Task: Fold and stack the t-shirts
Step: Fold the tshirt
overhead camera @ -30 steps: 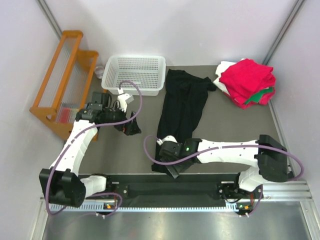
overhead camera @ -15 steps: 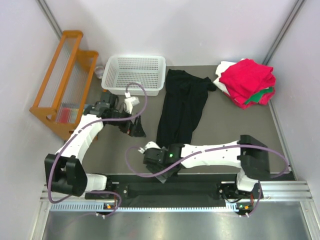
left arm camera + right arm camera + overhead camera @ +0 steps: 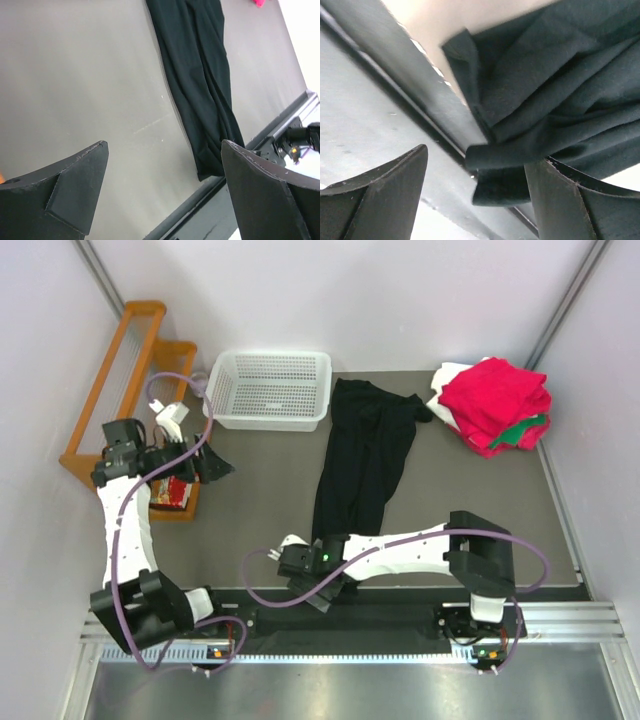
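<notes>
My open right gripper should move outward and down onto the black t-shirt's bunched near end (image 3: 342, 586) (image 3: 507, 156) and close there, because only the shirt's hanging hem reaches between my fingers.
The black t-shirt (image 3: 365, 455) lies bunched into a long strip, running from the back of the table to its near edge. It also shows in the left wrist view (image 3: 200, 90). My right gripper (image 3: 325, 595) is open at the shirt's near end. In the right wrist view the shirt's rolled hem (image 3: 520, 150) hangs over the table's edge between the spread fingers of this gripper (image 3: 477, 170), close to the right finger. My left gripper (image 3: 212, 468) is open and empty at the far left by the rack, and it shows open in its own wrist view (image 3: 165, 170). Folded red (image 3: 495, 395), green (image 3: 530, 430) and white (image 3: 447, 390) shirts are piled at the back right.
A white perforated basket (image 3: 268, 390) stands at the back, left of the black shirt. An orange wooden rack (image 3: 125, 390) stands on the table's left side. A black metal rail (image 3: 380, 615) runs along the near edge.
My left arm has swung a little further left, over the orange rack. My right gripper has slid left along the near edge at the shirt's bottom end.
</notes>
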Controlling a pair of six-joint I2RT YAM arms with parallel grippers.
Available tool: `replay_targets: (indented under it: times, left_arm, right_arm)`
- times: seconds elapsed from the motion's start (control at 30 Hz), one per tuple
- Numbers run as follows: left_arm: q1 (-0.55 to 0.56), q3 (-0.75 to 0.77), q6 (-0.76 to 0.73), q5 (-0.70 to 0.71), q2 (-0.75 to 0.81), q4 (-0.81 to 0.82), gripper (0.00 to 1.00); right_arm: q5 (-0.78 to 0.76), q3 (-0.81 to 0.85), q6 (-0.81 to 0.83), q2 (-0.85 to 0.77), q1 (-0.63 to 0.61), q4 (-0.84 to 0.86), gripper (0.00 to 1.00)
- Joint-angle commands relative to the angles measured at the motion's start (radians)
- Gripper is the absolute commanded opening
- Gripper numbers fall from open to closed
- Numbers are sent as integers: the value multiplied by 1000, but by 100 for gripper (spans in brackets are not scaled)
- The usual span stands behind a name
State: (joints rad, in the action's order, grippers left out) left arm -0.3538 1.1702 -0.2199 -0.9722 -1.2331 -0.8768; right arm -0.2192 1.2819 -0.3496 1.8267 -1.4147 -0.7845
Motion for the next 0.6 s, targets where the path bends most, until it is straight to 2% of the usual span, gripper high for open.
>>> replay_targets:
  times: [0.0, 0.17, 0.37, 0.57]
  left_arm:
    - [-66, 71, -62, -95, 49, -57, 99]
    - [-109, 71, -133, -132, 44, -142, 99]
    - [-143, 43, -179, -137, 58, -171, 99]
    - [-157, 71, -179, -145, 46, -185, 99]
  right_arm:
    - [-9, -56, 17, -18, 43, 37, 77]
    - [23, -84, 31, -9, 124, 80, 77]
    - [27, -17, 61, 23, 232, 97, 77]
    - [49, 31, 49, 77, 209, 108, 76]
